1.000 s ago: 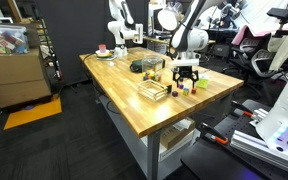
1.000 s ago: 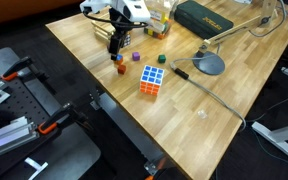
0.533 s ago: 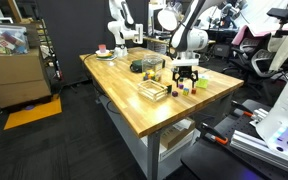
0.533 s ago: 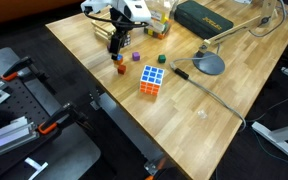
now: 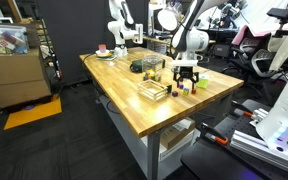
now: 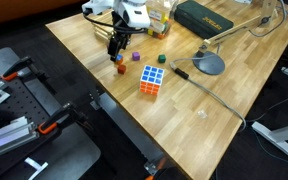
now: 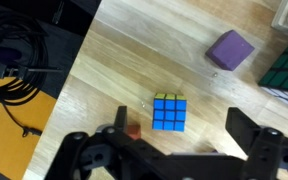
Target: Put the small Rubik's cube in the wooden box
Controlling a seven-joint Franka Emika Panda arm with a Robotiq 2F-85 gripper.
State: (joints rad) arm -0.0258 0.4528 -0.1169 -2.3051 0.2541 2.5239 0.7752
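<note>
My gripper is still above the small Rubik's cube (image 5: 186, 89) (image 7: 169, 112), so it needs to go down next until its fingers are on either side of the cube.
The small Rubik's cube (image 7: 168, 111) lies on the wooden table with its blue face up, between and just ahead of my open gripper (image 7: 184, 130). In an exterior view the gripper (image 6: 117, 45) hovers just above the small cube (image 6: 121, 68), apart from it. The wooden box (image 5: 154, 90), shallow and pale, sits on the table a short way from the gripper (image 5: 186, 72). A small red piece (image 7: 133, 131) lies beside one finger.
A larger Rubik's cube (image 6: 151, 79), a purple block (image 7: 230, 49) and a green block (image 6: 162, 59) lie near the small cube. A lamp base (image 6: 209, 64) and a dark case (image 6: 206, 17) stand further along. The table edge (image 7: 79, 70) is close, with cables below.
</note>
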